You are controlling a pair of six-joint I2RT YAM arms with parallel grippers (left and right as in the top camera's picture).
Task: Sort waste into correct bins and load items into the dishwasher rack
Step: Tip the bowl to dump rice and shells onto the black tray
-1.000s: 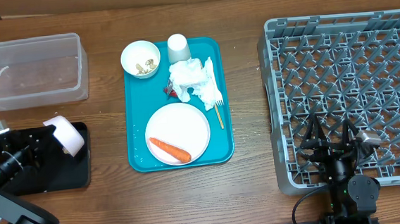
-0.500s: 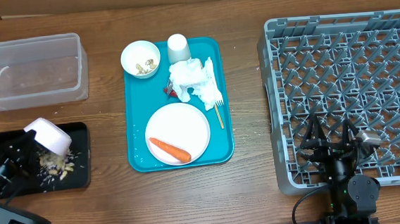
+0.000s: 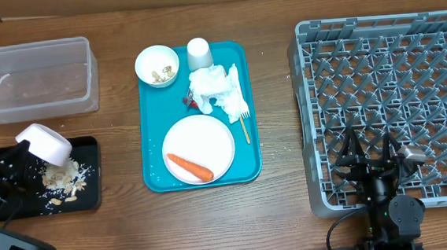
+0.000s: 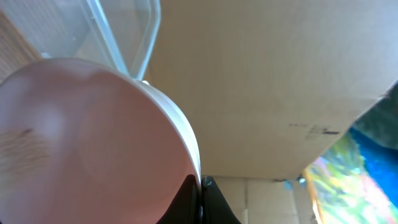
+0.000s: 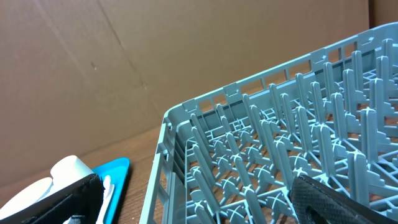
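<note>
My left gripper needs to swing over the teal tray (image 3: 151, 130), righting the bowl, and bring it down to release between the second bowl and plate, because that patch is bare.
My left gripper (image 3: 28, 153) is shut on the rim of a small white bowl (image 3: 45, 143), holding it tipped over the shallow black tray (image 3: 91, 199). Beige food scraps (image 3: 67, 179) lie spilled on that tray. In the left wrist view the bowl (image 4: 93, 137) fills the left side, its rim pinched between the jaws (image 4: 200, 186). On the teal tray (image 3: 151, 130) sit a second bowl with scraps (image 3: 157, 65), a cup (image 3: 199, 53), a crumpled napkin (image 3: 215, 88), a fork (image 3: 240, 104), a red scrap (image 3: 191, 102), a stick (image 3: 245, 129) and a plate (image 3: 201, 142) with a carrot (image 3: 190, 167). My right gripper (image 3: 372, 160) stands open over the grey rack (image 3: 438, 31).
The clear plastic tub (image 3: 31, 79) stands at the back left, just behind the black tray, and shows in the left wrist view (image 4: 118, 31). The right wrist view shows the rack's pegs (image 5: 280, 143), the cup (image 5: 68, 168) and the teal tray's corner (image 5: 115, 168).
My left gripper has swung the bowl leftwards over the black tray and tipped it. Scraps have fallen out onto the tray. The right arm has not moved.
</note>
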